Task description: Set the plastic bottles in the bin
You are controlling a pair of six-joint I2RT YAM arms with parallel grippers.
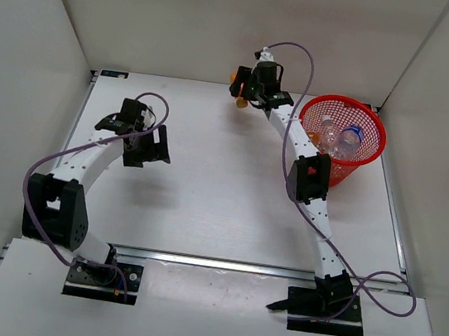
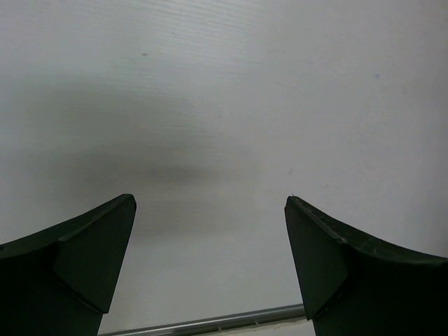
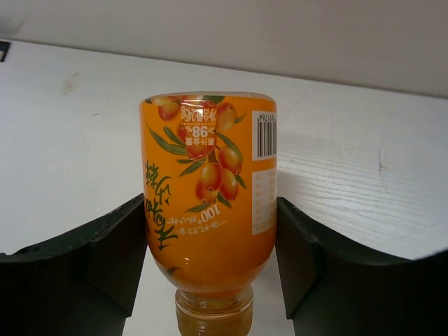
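My right gripper needs to move over the bin's opening [image 1: 331, 126] next and let go of the orange bottle, because the bin is to the gripper's right in the top view.
My right gripper [image 1: 243, 95] is at the far middle of the table, left of the bin. In the right wrist view the right gripper [image 3: 210, 203] is shut on an orange bottle [image 3: 210, 189], its fingers [image 3: 115, 245] pressed on both sides, cap towards the camera. The bottle shows as orange bits by the gripper [image 1: 240, 101]. The red mesh bin [image 1: 344, 100] stands at the far right and holds clear bottles [image 1: 348, 139], partly hidden by the lattice. My left gripper [image 1: 147, 150] is open and empty over bare table at the left; it also shows in the left wrist view [image 2: 210, 203].
White walls enclose the table on the left, back and right. A metal rail [image 1: 219, 263] crosses the near edge ahead of the arm bases. The right arm's forearm [image 1: 311, 176] passes just in front of the bin.
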